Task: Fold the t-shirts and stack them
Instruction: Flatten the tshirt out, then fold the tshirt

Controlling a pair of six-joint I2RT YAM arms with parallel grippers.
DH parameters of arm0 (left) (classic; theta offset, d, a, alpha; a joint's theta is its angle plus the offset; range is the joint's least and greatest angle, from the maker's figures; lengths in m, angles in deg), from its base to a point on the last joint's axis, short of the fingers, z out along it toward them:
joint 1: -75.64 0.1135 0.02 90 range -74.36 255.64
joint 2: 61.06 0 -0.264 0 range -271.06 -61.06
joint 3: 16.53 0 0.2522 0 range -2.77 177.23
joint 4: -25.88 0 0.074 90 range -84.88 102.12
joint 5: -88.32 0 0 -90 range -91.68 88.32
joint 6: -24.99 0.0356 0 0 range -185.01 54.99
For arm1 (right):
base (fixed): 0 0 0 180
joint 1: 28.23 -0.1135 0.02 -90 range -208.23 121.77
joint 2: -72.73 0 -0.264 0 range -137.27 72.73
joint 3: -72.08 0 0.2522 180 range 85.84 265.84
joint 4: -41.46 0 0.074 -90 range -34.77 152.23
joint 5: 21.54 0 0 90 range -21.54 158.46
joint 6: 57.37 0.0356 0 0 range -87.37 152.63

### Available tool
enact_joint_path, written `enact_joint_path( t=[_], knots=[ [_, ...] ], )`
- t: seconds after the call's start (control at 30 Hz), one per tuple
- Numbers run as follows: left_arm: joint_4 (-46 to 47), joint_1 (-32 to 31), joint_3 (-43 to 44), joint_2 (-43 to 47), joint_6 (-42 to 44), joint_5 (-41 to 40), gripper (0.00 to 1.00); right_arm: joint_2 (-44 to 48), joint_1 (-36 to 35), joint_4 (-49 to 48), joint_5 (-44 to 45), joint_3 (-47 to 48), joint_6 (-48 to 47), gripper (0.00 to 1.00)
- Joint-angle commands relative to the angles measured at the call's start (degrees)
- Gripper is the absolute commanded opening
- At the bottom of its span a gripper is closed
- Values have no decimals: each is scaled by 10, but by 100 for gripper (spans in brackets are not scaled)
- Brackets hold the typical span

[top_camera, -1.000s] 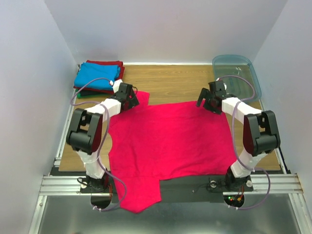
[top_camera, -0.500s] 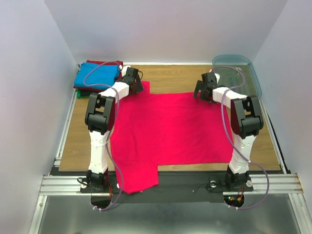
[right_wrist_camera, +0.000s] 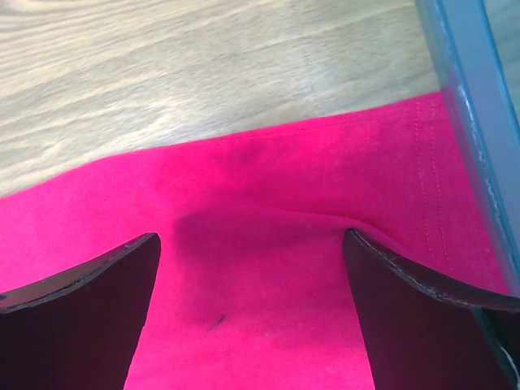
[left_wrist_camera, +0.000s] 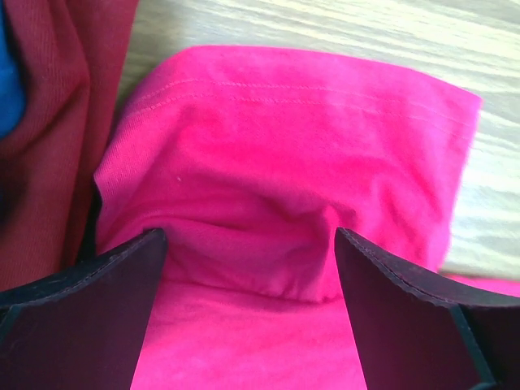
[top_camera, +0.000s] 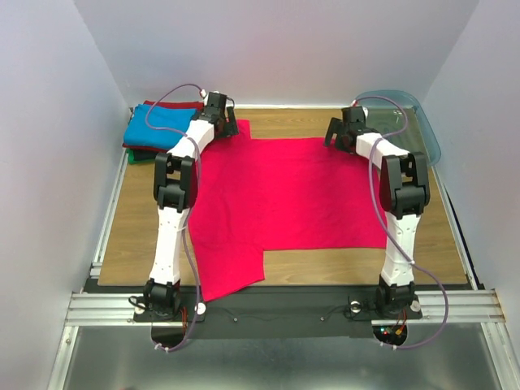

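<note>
My left gripper moves back toward my base next and closes on the near sleeve's hem (top_camera: 236,288), which lies that way, since that sleeve still sticks out unfolded.
The bright pinkish-red t-shirt (top_camera: 284,203) lies spread flat on the wooden table, one sleeve hanging over the near edge. My left gripper (top_camera: 223,122) is open over the shirt's far left sleeve, beside the stack of folded shirts. In the left wrist view the gripper (left_wrist_camera: 252,268) straddles a bunched fold of the shirt (left_wrist_camera: 276,154). My right gripper (top_camera: 338,135) is open at the shirt's far right corner. In the right wrist view the gripper (right_wrist_camera: 252,276) has flat pink cloth (right_wrist_camera: 284,244) between its jaws. The folded stack (top_camera: 160,128) has sky blue on top, with dark red and green under it.
The translucent blue-grey bin (top_camera: 416,115) stands at the far right corner; its wall (right_wrist_camera: 471,106) is close beside my right gripper. The dark red folded shirt (left_wrist_camera: 57,122) lies just left of my left gripper. White walls close in three sides.
Both arms have stretched toward the far edge, drawing the shirt away from the near edge and flattening it. Less of the shirt hangs over the front now.
</note>
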Motion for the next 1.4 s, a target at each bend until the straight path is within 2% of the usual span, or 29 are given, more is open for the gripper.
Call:
enact_joint_path(
  t=[0.0,0.03,0.13,0.23,0.27,0.3,0.33,0.37,0.43,0.47,0.53,0.57,0.67,0.73,0.83,0.9,0.93,1.07,1.17,1.27,1.37],
  knots=[
    [-35,-4,16,92,16,32,96,76,5,16,-67,26,-18,100],
    [-32,-8,0,118,18,28,96,94,5,18,-79,21,-18,100],
    [-23,-25,-110,269,3,-7,96,180,4,20,-147,-12,-17,100],
    [-26,-44,-195,366,-18,-31,96,267,3,21,-172,-75,-12,100],
    [-28,-55,-267,432,-53,-58,96,311,2,21,-179,-115,-8,100],
    [-28,-62,-308,465,-69,-66,96,312,2,22,-181,-135,-6,100],
    [-28,-68,-348,496,-83,-67,96,354,2,22,-182,-157,-2,100],
    [-31,-82,-437,558,-104,-68,96,380,1,22,-186,-185,4,100],
    [-43,-105,-525,614,-175,-83,96,424,1,27,-182,-261,21,100],
    [-56,-143,-612,671,-201,-112,96,481,1,29,-169,-287,42,100],
    [-67,-178,-694,722,-267,-110,96,534,1,28,-156,-365,66,100],
    [-87,-208,-766,765,-295,-109,96,577,1,29,-150,-385,84,100],
    [-109,-243,-879,830,-372,-67,96,634,1,34,-152,-450,98,100],
    [-122,-277,-920,858,-407,-44,96,649,1,39,-151,-470,110,100],
    [-132,-319,-934,875,-444,-31,96,667,2,43,-141,-498,117,100],
    [-136,-371,-938,886,-479,-19,96,675,1,46,-133,-512,117,100],
    [-138,-408,-939,888,-489,-14,95,676,1,48,-133,-516,117,100],
    [-162,-490,-945,879,-563,-16,94,673,1,49,-107,-532,117,100],
    [-156,-543,-949,857,-586,-3,93,666,1,52,-101,-537,116,100],
    [-145,-576,-955,832,-607,10,89,668,1,55,-91,-544,127,100],
    [-133,-581,-970,807,-609,14,88,672,1,57,-82,-553,132,100]
  ],
)
